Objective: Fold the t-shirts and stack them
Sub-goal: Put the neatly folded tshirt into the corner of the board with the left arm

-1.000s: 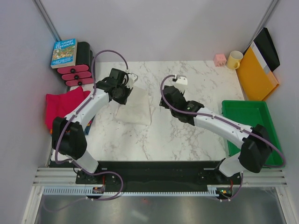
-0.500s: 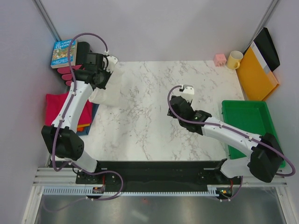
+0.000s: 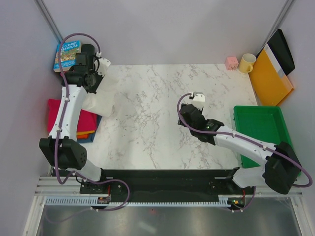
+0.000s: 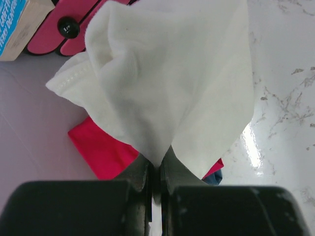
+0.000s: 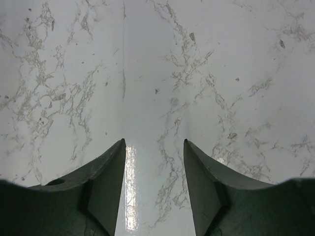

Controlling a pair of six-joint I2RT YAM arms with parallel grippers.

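Note:
I will next move my left gripper down and to the left in the top view, over the magenta-pink t-shirt (image 4: 104, 150), to let go, because the cream-white shirt hangs past its edge.
The cream-white t-shirt (image 3: 102, 102) hangs bunched from my left gripper (image 3: 92, 84), which is shut on it at the table's far left edge. In the left wrist view the shirt (image 4: 172, 83) fans out from the shut gripper (image 4: 156, 164). Under it lies the stack: a magenta-pink t-shirt (image 3: 74, 115) on top, with orange (image 3: 82, 133) and blue (image 3: 93, 129) edges showing below. The magenta shirt (image 4: 103, 147) and a blue corner (image 4: 214, 177) also show in the wrist view. My right gripper (image 3: 183, 114) is open over bare marble (image 5: 154, 142), with nothing between its fingers.
A blue book (image 3: 68, 53) and pink-and-black drawers (image 4: 74, 24) sit at the back left corner. At the right stand a green tray (image 3: 266, 129), a yellow-orange folder (image 3: 269, 78), a yellow mug (image 3: 246, 63) and a small pink cube (image 3: 232, 62).
My left arm swung left and back, lifting the cream shirt off the table to above the stack. My right gripper drew back a little toward the near right.

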